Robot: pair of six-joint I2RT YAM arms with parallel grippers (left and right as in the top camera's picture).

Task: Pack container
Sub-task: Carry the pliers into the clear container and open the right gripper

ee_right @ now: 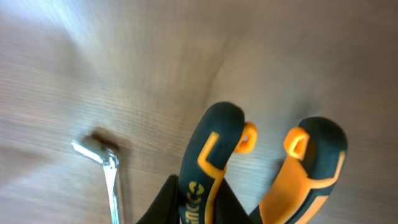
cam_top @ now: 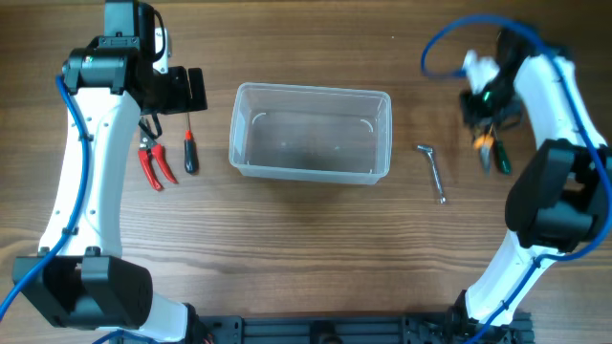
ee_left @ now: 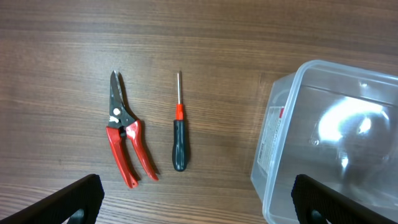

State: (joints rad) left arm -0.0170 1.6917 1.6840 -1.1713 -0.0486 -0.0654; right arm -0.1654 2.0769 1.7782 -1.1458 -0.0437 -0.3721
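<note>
The pliers will next go to the left in the overhead view with my right gripper, over the empty bottom of the container. My right gripper will then lower and release them.
The clear plastic container stands at mid table with nothing visible inside; its corner shows in the left wrist view. Red-handled pliers and a black screwdriver with a red collar lie left of it, and show in the left wrist view as pliers and screwdriver. My left gripper is open above them, holding nothing. My right gripper is shut on one handle of black-and-orange pliers, at the far right.
A small metal L-shaped wrench lies on the wood table between the container and the right arm; it also shows in the right wrist view. Blue cables loop over the right arm.
</note>
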